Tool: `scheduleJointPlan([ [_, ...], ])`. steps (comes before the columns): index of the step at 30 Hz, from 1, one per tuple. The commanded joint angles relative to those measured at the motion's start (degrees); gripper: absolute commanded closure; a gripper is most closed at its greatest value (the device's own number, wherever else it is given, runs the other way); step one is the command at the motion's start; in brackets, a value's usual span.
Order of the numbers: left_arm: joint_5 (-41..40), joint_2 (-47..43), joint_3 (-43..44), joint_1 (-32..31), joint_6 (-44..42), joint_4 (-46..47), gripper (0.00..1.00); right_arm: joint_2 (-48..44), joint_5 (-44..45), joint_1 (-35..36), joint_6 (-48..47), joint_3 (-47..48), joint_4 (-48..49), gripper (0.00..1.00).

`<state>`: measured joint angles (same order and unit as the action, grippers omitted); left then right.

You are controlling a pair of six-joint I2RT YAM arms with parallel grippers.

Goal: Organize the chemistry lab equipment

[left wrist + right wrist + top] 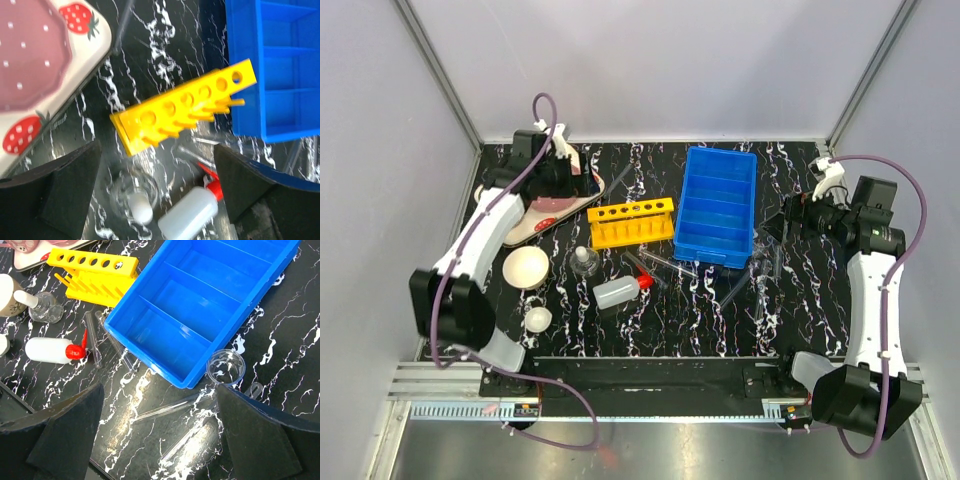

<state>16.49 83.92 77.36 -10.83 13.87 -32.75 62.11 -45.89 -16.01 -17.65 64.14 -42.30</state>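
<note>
The left gripper moves to the right in the top view and down onto that test tube's near end (610,191) (119,42) next, as the test tube lies loose beside the tray.
The yellow tube rack (631,222) stands mid-table, left of a blue bin (717,205). In front of it are the clear flask (584,262), the red-capped squeeze bottle (617,291) lying on its side, and a small white dish (537,319). Test tubes (665,262) lie loose by the bin's near edge. My left gripper (563,178) hangs open over the strawberry tray; its view shows the rack (185,107), flask (135,197) and bottle (190,212) below. My right gripper (782,232) is open above two test tubes (172,407) on the table, touching neither.
The divided blue bin (200,305) holds nothing I can see. A small clear beaker (226,367) stands at its near corner. A larger white bowl (526,267) sits left of the flask. The strawberry tray (555,205) with pink ware lies at the back left.
</note>
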Motion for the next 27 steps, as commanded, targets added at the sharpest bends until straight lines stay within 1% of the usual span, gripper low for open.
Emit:
scheduleJointPlan([
  [1,-0.8,13.1,12.7,-0.2,-5.7,0.9,0.06,0.2,-2.9,0.2,-1.9,0.4,0.0,0.0],
  [3,0.7,17.8,17.4,-0.2,-6.7,-0.1,0.1,0.6,-2.4,0.2,-2.4,0.1,0.2,0.0],
  [4,1.0,22.0,21.8,-0.3,-6.9,-0.4,0.11,0.8,-2.1,0.2,-2.4,-0.2,0.1,0.0],
  [5,2.1,24.0,24.0,-0.6,-7.2,-0.6,0.14,1.3,-1.9,0.2,-2.5,-0.2,0.0,0.0],
  [6,2.8,26.0,27.9,-0.8,-7.7,-0.8,0.16,1.5,-1.7,0.2,-2.6,-0.2,0.1,0.0],
  [7,3.5,29.5,29.8,-0.9,-7.8,-1.0,0.19,1.8,-1.7,0.1,-2.6,-0.2,0.0,0.0],
  [8,4.8,31.3,31.6,-1.3,-8.1,-1.0,0.23,2.4,-1.7,0.2,-2.5,-0.2,0.0,0.0],
  [9,5.9,33.0,35.2,-1.5,-8.6,-1.0,0.26,2.8,-1.9,0.2,-2.3,-0.1,0.1,0.0],
  [10,6.8,36.6,37.1,-1.6,-8.7,-1.0,0.28,3.4,-2.1,0.2,-2.0,0.0,0.1,0.0],
  [12,8.3,40.3,42.3,-2.4,-9.0,-1.2,0.32,4.8,-2.5,0.2,-1.2,0.3,0.1,0.0],
  [13,8.2,43.6,43.9,-2.7,-9.1,-1.3,0.32,5.2,-2.5,0.2,-0.6,0.5,0.1,0.0],
  [15,7.6,46.6,47.8,-3.4,-9.2,-1.5,0.33,6.0,-2.6,0.2,-0.3,0.5,0.2,0.0],
  [19,5.6,52.8,52.1,-3.8,-8.7,-1.0,0.34,6.5,-1.8,0.2,-0.2,0.4,0.1,0.0],
  [27,-0.4,58.5,55.6,-4.2,-6.1,-0.6,0.38,7.9,-2.2,0.2,0.3,0.5,-0.2,0.0],
])
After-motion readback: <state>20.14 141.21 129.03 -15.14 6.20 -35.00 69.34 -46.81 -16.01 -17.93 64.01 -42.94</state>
